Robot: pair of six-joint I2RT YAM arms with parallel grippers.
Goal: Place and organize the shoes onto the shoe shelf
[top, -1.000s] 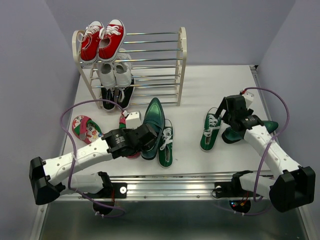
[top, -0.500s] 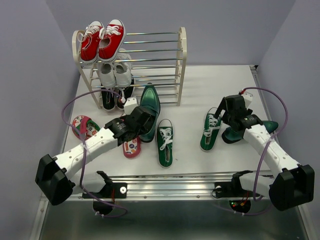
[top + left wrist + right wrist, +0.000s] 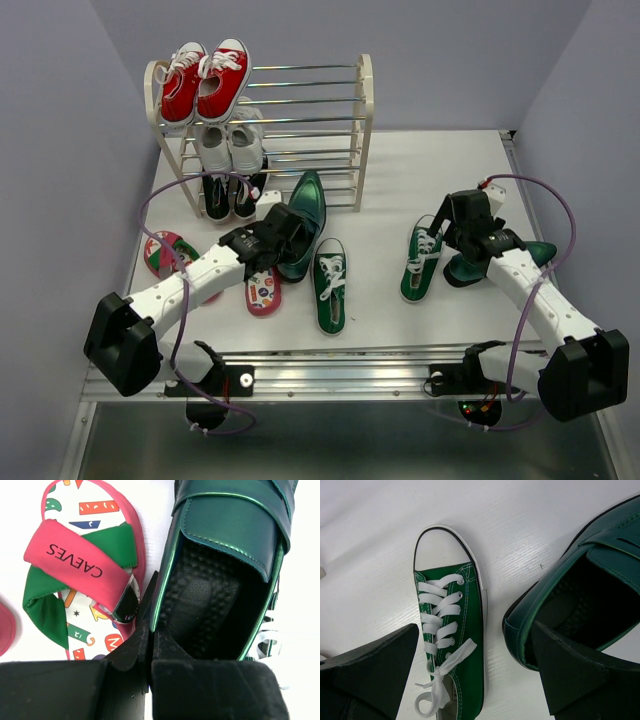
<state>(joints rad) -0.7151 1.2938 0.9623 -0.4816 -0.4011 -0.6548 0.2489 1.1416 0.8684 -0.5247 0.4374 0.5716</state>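
Note:
My left gripper should move outward, slide the loafer toe first onto the shoe shelf's bottom level (image 3: 283,178) next to the dark pair, and let go of it there, because that part of the level is empty.
My left gripper (image 3: 283,234) is shut on the side wall of a dark green glossy loafer (image 3: 303,222) and holds it just in front of the shoe shelf (image 3: 364,120). In the left wrist view the gripper (image 3: 151,582) pinches the loafer's (image 3: 235,535) rim, beside a cartoon-print flip-flop (image 3: 85,565). The flip-flops (image 3: 262,290) (image 3: 163,250) lie on the table. My right gripper (image 3: 462,240) is open over a green sneaker (image 3: 452,645) and the heel of the second loafer (image 3: 580,590). Another green sneaker (image 3: 330,285) lies mid-table.
Red sneakers (image 3: 205,78) sit on the shelf's top tier, white sneakers (image 3: 230,145) on the middle tier and a dark pair (image 3: 230,195) on the bottom tier, all at the left end. Purple cables loop over both arms.
My left gripper has carried the loafer away from the front edge toward the shelf, uncovering the flip-flop under it. The right arm has not moved.

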